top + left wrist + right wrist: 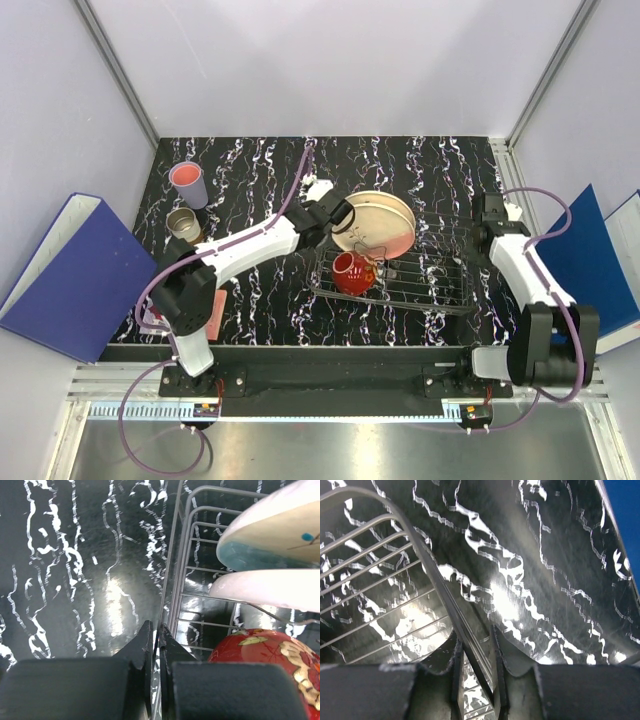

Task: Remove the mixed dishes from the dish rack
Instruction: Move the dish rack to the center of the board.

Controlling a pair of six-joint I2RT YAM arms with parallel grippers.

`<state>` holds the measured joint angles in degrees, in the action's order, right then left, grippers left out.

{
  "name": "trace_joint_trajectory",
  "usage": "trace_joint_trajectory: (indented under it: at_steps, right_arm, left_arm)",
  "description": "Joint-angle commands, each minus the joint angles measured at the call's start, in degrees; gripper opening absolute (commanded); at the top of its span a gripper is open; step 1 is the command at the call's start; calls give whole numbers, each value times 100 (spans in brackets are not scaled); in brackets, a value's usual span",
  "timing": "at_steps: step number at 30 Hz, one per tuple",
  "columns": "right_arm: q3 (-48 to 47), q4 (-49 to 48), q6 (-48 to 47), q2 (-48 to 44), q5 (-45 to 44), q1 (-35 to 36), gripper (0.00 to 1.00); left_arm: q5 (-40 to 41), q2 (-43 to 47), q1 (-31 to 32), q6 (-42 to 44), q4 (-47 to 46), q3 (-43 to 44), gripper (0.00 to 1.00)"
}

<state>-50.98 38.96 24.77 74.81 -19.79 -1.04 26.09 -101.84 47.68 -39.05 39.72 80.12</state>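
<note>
My right gripper slides the rack's rim wire (176, 565) toward the nearer blue binder next, then opens, since both my grippers hold the rack's ends.
The silver wire dish rack (430, 285) lies right of centre on the table. A cream and pink plate (375, 222) leans at its far left, and the red bowl-cup (352, 272) sits in its left end. My left gripper (340, 217) is at the rack's far left corner. In the left wrist view it (157, 628) is shut on the rack's rim wire (176, 565), beside a blue-edged plate (270, 540), a pinkish plate (265, 587) and the red bowl-cup (265, 655). My right gripper (488, 232) is at the rack's right end, closed (475, 635) around the rim wire (427, 567).
A lilac tumbler with a pink inside (188, 183) and a small brown-cream cup (184, 223) stand at the table's far left. Blue binders lean at the left (65, 275) and right (590, 260) walls. The table (250, 300) is black with white veins.
</note>
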Motion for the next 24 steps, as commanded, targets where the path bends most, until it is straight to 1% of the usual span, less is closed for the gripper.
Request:
trace_joint_trajectory:
  at_steps: [1, 4, 8, 13, 18, 21, 24]
  right_arm:
    - [-736, -389, 1134, 482, -332, -212, 0]
    - [-1018, -372, 1196, 754, -315, -309, 0]
    - [-1125, -363, 1258, 904, -350, -406, 0]
    - [-826, -486, 1346, 939, -508, -625, 0]
    - [-624, -740, 1389, 1062, -377, -740, 0]
    - [-737, -802, 1442, 1229, -210, -740, 0]
    - [-834, -811, 1381, 1177, -148, -740, 5]
  left_arm:
    - [-1545, -257, 654, -745, -1098, 276, 0]
    - [-1571, -275, 742, -736, -1133, 233, 0]
    - [-1624, -362, 848, -718, -1169, 285, 0]
    - [-1747, -634, 1014, -692, -1178, 513, 0]
    - [-1739, -889, 1392, -701, -1169, 760, 0]
    - [-1739, -960, 1551, -736, -1160, 804, 0]
    - [-1686, -899, 1595, -745, -1125, 760, 0]
